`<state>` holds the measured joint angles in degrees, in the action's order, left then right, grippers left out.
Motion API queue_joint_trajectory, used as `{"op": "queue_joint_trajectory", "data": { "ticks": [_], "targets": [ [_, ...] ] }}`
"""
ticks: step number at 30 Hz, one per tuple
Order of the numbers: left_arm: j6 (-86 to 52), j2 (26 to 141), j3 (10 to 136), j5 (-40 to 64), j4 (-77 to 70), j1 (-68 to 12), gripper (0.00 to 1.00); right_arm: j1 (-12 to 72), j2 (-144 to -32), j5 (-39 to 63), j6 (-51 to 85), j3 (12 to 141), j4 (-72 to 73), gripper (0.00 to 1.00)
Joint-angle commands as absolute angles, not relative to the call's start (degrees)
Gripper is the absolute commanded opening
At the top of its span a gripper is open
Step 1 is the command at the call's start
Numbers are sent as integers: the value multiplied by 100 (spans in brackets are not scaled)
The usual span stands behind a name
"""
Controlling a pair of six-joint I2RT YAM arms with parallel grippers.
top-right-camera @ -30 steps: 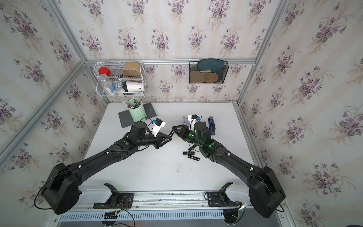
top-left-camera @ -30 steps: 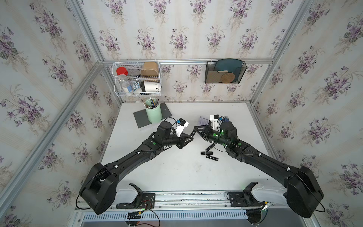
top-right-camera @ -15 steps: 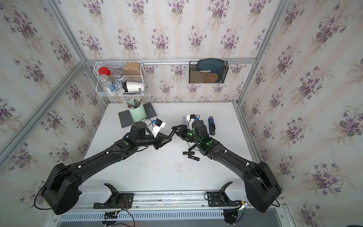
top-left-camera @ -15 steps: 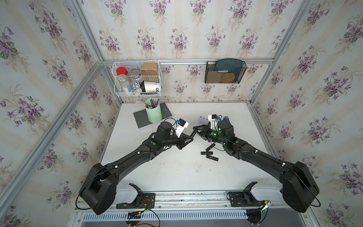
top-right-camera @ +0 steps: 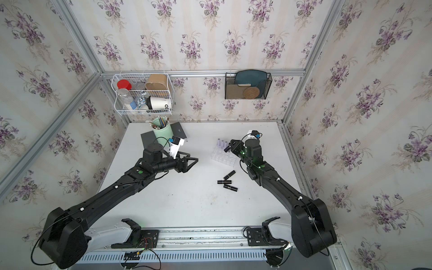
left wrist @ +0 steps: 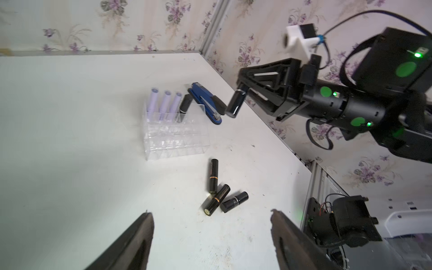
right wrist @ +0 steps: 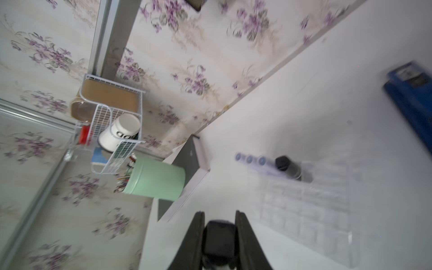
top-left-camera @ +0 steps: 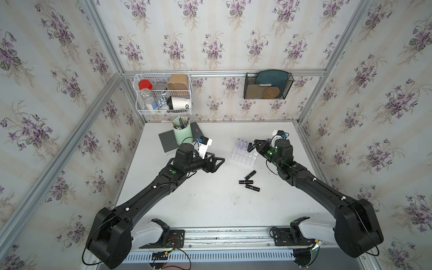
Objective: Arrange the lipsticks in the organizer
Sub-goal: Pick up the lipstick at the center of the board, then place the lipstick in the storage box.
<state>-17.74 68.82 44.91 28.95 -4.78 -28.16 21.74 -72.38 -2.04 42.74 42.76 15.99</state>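
The far row's end slot beside the standing black lipstick is empty, so my right gripper should next turn outward, lower its black lipstick into it and let go.
The clear organizer stands right of the table's middle. Its far row holds three lilac lipsticks and one black lipstick. My right gripper hangs just above the organizer's right side, shut on a black lipstick that points down at a slant; the right wrist view shows that lipstick between the jaws of the gripper. Three black lipsticks lie loose on the table in front of the organizer. My left gripper is open and empty, left of the organizer.
A blue stapler lies to the right of the organizer. A mint-green pen cup stands on a grey pad at the back left. A white wire basket and a black mesh holder hang on the back wall.
The two grippers were tip to tip over the table's middle. Now the left has opened and drawn back, and the right has carried the black lipstick over to the organizer.
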Motion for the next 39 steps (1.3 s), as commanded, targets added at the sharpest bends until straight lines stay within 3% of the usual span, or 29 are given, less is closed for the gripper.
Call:
{"op": "queue_joint_trajectory", "data": {
  "ticks": [1,14,39],
  "targets": [
    [-2107,6852,4253,2246,-448,-2495,82,2142,-7412,-1948,2514,4135,2001,14],
    [-2022,7049,3982,1907,-540,-2351,80,2136,-9233,-1669,2023,4706,3211,12],
    [-1960,6945,3929,2021,-589,-2329,77,2168,-10150,-1902,1792,4868,3497,12]
  ]
}}
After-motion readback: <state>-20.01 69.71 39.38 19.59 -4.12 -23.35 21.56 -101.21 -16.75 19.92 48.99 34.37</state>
